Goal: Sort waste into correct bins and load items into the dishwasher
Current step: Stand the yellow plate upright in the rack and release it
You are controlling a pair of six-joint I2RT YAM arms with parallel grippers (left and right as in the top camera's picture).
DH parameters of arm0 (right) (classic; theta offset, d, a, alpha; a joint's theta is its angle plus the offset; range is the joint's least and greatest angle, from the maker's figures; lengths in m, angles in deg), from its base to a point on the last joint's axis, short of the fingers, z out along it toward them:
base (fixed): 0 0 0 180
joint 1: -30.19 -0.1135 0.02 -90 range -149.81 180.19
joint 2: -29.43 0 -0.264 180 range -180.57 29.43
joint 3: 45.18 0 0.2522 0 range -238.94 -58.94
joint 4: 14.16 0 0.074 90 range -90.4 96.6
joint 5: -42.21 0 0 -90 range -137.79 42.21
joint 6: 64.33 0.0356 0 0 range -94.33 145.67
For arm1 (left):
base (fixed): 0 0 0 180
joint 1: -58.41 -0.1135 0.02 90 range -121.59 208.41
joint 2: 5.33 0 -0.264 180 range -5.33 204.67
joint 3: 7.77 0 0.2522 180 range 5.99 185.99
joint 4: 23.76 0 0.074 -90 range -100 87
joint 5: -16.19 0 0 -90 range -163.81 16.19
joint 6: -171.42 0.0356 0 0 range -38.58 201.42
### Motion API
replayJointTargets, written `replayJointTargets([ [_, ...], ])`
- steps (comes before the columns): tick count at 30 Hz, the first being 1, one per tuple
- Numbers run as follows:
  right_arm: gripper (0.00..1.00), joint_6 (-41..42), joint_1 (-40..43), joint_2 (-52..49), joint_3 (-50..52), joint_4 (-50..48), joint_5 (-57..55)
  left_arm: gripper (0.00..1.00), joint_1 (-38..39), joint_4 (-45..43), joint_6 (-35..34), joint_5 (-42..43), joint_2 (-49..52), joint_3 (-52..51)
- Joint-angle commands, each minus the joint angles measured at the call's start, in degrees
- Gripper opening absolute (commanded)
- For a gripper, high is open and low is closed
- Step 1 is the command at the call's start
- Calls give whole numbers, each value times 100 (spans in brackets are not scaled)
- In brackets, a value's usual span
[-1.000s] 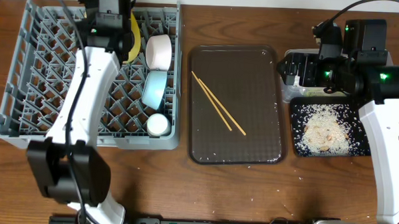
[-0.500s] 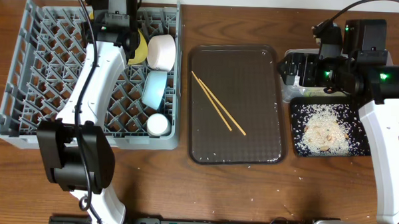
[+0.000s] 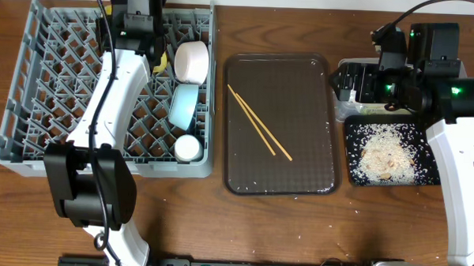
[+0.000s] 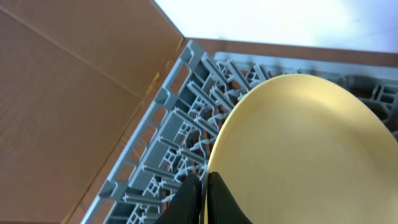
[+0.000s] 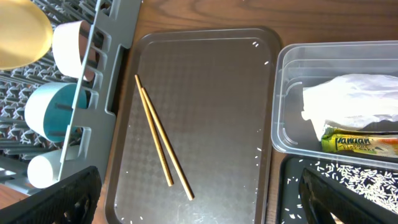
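The yellow plate stands on edge in the rack, so my left gripper will ease slightly toward the pegs beside the white bowl (image 3: 190, 60) and release the plate's rim.
My left gripper (image 4: 204, 200) is shut on the rim of the round yellow plate (image 4: 298, 143), holding it on edge among the pegs at the back of the grey dishwasher rack (image 4: 180, 143). From overhead only a sliver of the plate (image 3: 159, 65) shows beside the left gripper (image 3: 154, 57). A white bowl (image 3: 190, 60), a light-blue bowl (image 3: 183, 103) and a small cup (image 3: 187, 149) stand in the rack's right column. Two chopsticks (image 5: 163, 143) lie on the brown tray (image 5: 230, 74). My right gripper (image 5: 205, 205) is open and empty above the clear tub beside it.
The clear tub (image 5: 286, 124) holds a white napkin (image 5: 354, 99) and a wrapper (image 5: 360, 144). The black tray (image 3: 354, 173) beside it holds rice and crumbs (image 3: 382, 154). A few grains dot the brown tray. A cardboard wall (image 4: 68, 106) stands to the left of the rack.
My left gripper has carried the yellow plate a little right and toward the rack's back; less of the plate shows from above. The right arm has not moved.
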Motion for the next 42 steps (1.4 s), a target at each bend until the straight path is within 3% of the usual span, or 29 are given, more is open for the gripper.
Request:
replayJointTargets([
  [1,99,4,-4,-33,-4,7,-17,8,0,-92,234,-114,-7,-4],
  [10,99,4,-4,-35,-4,7,-17,8,0,-330,468,-92,-4,-4],
  [20,99,4,-4,-35,-4,7,-15,7,0,-258,660,780,2,-9],
  [34,99,4,-4,-35,-4,7,-17,8,2,-15,671,1204,42,-13],
  [37,99,4,-4,-35,-4,7,-17,17,2,-15,575,1204,13,-7],
  [42,99,4,-4,-35,-4,7,-17,44,7,214,0,1502,-293,85],
])
